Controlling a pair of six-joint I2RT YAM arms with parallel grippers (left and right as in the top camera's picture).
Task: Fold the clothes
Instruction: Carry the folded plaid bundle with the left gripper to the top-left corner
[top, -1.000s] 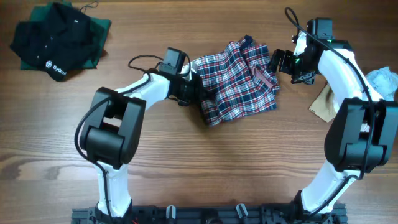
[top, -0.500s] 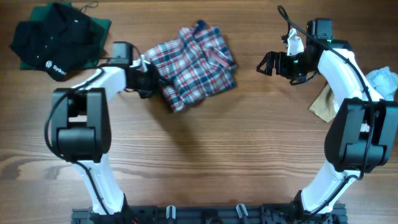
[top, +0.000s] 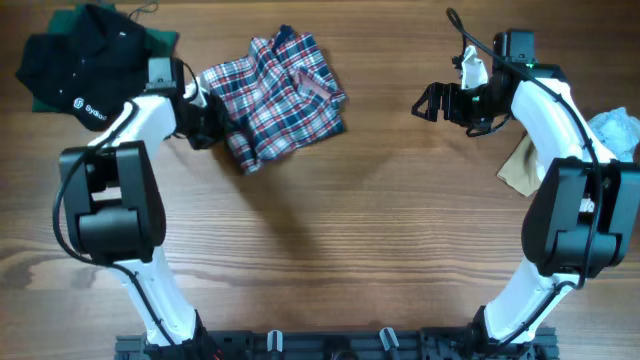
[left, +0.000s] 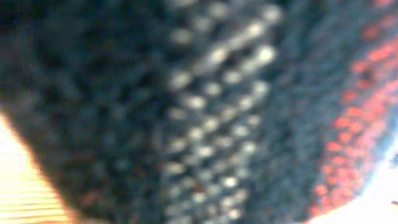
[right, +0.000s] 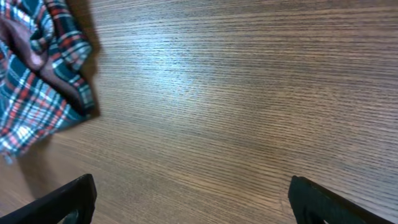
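Note:
I will next lift the plaid cloth (top: 278, 98) with my left gripper, carry it to the left in the overhead view and let it go onto the black garment (top: 84, 58), because a pile is there.
The plaid cloth (top: 278, 98), red, navy and white, lies bunched at the back of the table, left of centre, with a pinkish inside fold showing near its top. My left gripper (top: 207, 128) is shut on the cloth's left edge; the left wrist view is filled with blurred plaid weave (left: 211, 124), and its fingers are hidden. My right gripper (top: 428, 103) is open and empty, well to the right of the cloth, over bare wood. The right wrist view shows the cloth's corner (right: 37, 81) at upper left.
A black garment (top: 90, 65) lies on a green one (top: 160, 45) at the back left corner, close to my left arm. A tan cloth (top: 522, 165) and a pale blue cloth (top: 615, 130) lie at the right edge.
My left gripper has dragged the plaid cloth leftward across the table, from centre toward the back left. My right gripper has stayed open and moved only slightly.

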